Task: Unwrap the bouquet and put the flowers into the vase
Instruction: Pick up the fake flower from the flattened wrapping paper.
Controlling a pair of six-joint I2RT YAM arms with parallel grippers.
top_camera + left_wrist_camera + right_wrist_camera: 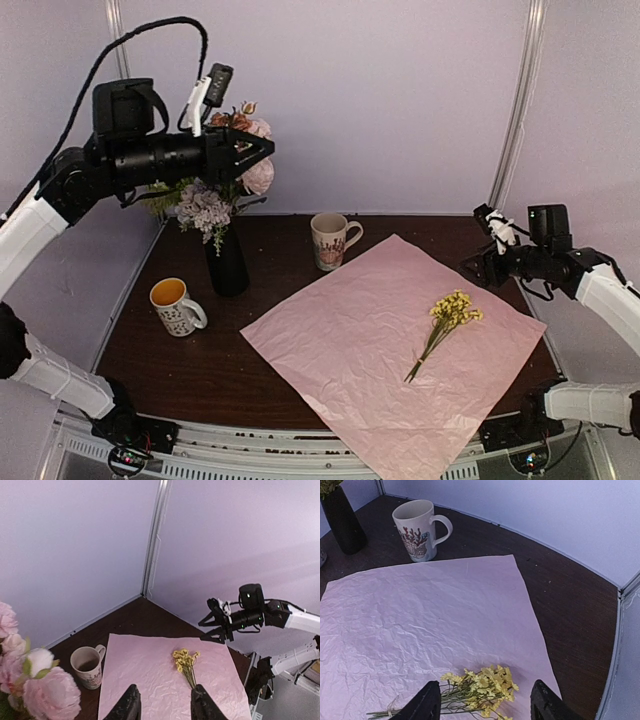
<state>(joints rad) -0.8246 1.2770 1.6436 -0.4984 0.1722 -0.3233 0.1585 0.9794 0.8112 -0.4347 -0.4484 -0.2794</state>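
My left gripper shifts to the right in the top view and down onto the sprig's stem ends next, since they lie bare, clear of the yellow blooms.
The black vase (227,262) stands at the back left and holds pink, white and lavender flowers (215,205). My left gripper (262,150) hangs high beside those blooms, open with nothing between its fingers (129,706). The bouquet's lilac-pink paper (380,340) lies spread flat on the table. A sprig of small yellow flowers (445,325) rests on its right part. My right gripper (485,262) hovers above and to the right of the sprig, open. In the right wrist view the yellow flowers (480,690) lie below, between its fingers (427,705).
A cream patterned mug (330,240) stands just left of the paper's far corner. An orange-lined mug (175,305) sits left of the paper, in front of the vase. Lilac walls close the table at the back and sides. The paper's near corner overhangs the front edge.
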